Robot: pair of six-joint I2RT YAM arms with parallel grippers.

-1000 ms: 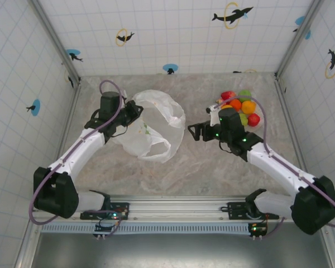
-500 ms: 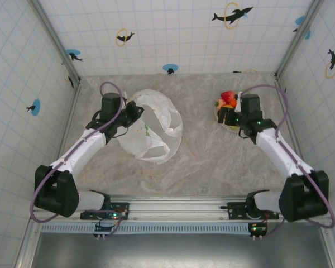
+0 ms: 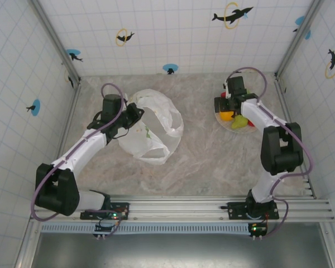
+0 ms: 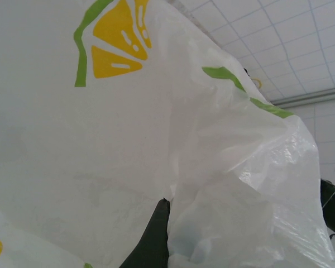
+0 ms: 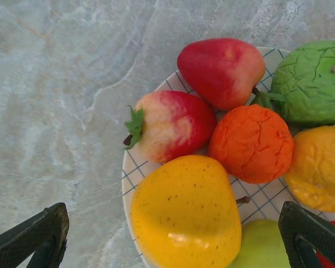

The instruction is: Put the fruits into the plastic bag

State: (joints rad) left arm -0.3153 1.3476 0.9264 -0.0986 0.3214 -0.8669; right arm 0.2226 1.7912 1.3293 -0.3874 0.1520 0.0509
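Observation:
My right gripper should go down next around the yellow fruit at the plate's rim (image 3: pixel 227 116) (image 5: pixel 185 214) and close on its sides, because the fruit lies below my gripper between its spread fingers.
The plastic bag (image 3: pixel 153 131) lies crumpled at the left middle of the table, white with yellow citrus prints (image 4: pixel 117 42). My left gripper (image 3: pixel 135 111) is shut on its upper edge; one dark finger (image 4: pixel 156 234) presses into the film. The fruits sit piled on a checked plate (image 5: pixel 128 173) at the back right: a yellow fruit (image 5: pixel 184 215), a strawberry (image 5: pixel 170 125), a red fruit (image 5: pixel 220 70), an orange (image 5: pixel 251 142), a bumpy green one (image 5: pixel 312 81). My right gripper (image 5: pixel 173 243) hangs open above the yellow fruit (image 3: pixel 228 116), its fingertips (image 5: pixel 39 234) wide apart on either side.
The plate (image 3: pixel 247 128) lies close to the right wall and the back corner post (image 3: pixel 279 75). Bare marble tabletop (image 3: pixel 212 162) stretches between the bag and the plate. Tiled walls enclose the table on three sides.
My right arm swung from the table's middle back and right, ending over the plate of fruits, still open. The left gripper kept its hold on the bag, which barely shifted.

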